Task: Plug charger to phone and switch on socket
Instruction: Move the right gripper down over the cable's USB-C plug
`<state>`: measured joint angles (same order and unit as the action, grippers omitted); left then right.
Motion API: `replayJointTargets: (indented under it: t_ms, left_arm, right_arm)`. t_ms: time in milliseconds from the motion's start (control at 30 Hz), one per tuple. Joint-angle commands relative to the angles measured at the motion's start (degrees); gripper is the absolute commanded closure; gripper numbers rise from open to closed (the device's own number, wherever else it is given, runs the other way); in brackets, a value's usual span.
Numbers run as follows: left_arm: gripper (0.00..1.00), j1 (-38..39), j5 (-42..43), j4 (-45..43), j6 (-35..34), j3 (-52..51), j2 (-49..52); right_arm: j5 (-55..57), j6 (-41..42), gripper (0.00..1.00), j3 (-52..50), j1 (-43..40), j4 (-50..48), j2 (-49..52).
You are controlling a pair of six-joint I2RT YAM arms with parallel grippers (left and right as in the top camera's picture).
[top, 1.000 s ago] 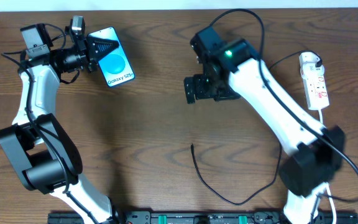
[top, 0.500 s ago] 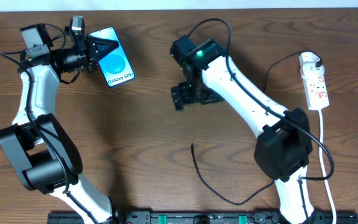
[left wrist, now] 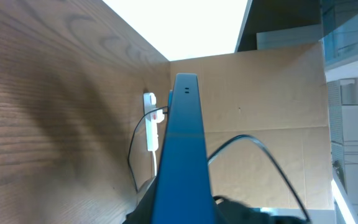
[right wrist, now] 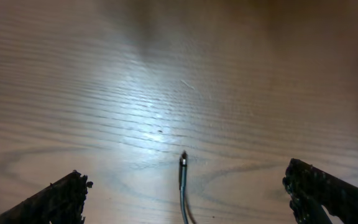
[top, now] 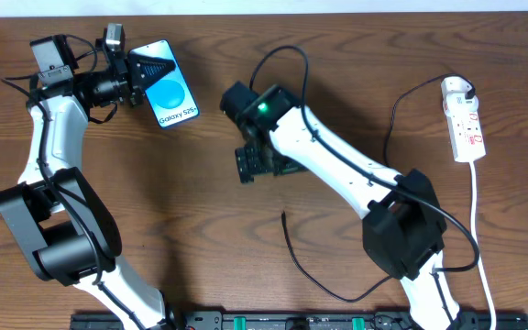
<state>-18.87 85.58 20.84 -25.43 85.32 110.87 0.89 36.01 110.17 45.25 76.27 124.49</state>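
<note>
I should move my right gripper down and back next, with my fingers on either side of the charger's plug tip (top: 284, 220) (right wrist: 183, 168), because the plug tip is on the wood nearer the front bar.
The phone (top: 170, 95), blue screen with "Galaxy" text, is held in the air above the far left of the table; my left gripper (top: 145, 71) is shut on its top end. In the left wrist view the phone (left wrist: 182, 149) stands edge-on between the fingers. The charger's thin black cable (top: 296, 266) lies loose at front centre, its plug tip (top: 283, 215) free on the wood. My right gripper (top: 262, 163) is open above the table, behind the tip. In the right wrist view the plug tip (right wrist: 183, 160) lies between the wide-open fingers (right wrist: 188, 196). The white socket strip (top: 464, 119) lies far right.
The strip also shows in the left wrist view (left wrist: 150, 122), in front of a cardboard wall (left wrist: 260, 124). A white cord (top: 480, 229) runs from the strip toward the front edge. A black rail (top: 291, 321) lines the table's front edge.
My right arm has swung left and toward the front, bringing its open gripper from centre-right to above the cable's plug tip. The left arm and the phone have not moved.
</note>
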Motion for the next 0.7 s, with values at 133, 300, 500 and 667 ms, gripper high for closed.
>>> replayJointTargets:
  t_ms: [133, 300, 500, 667]
  left_arm:
    - [0.92, -0.2, 1.8, 0.0, 0.6, 0.1, -1.7]
    - [0.93, -0.2, 1.8, 0.0, 0.6, 0.1, -1.7]
    - [0.93, -0.2, 1.8, 0.0, 0.6, 0.1, -1.7]
    - [0.93, -0.2, 1.8, 0.0, 0.6, 0.1, -1.7]
  right_arm:
    - [-2.7, 2.9, 0.02, -11.1, 1.7, -6.3, 0.0]
    - [-3.0, 3.5, 0.02, -15.9, 1.9, -8.4, 0.0]
    - [-4.2, 3.7, 0.02, -21.4, 3.7, -13.9, 0.0]
    - [-5.4, 3.6, 0.03, -22.2, 4.0, -14.3, 0.0]
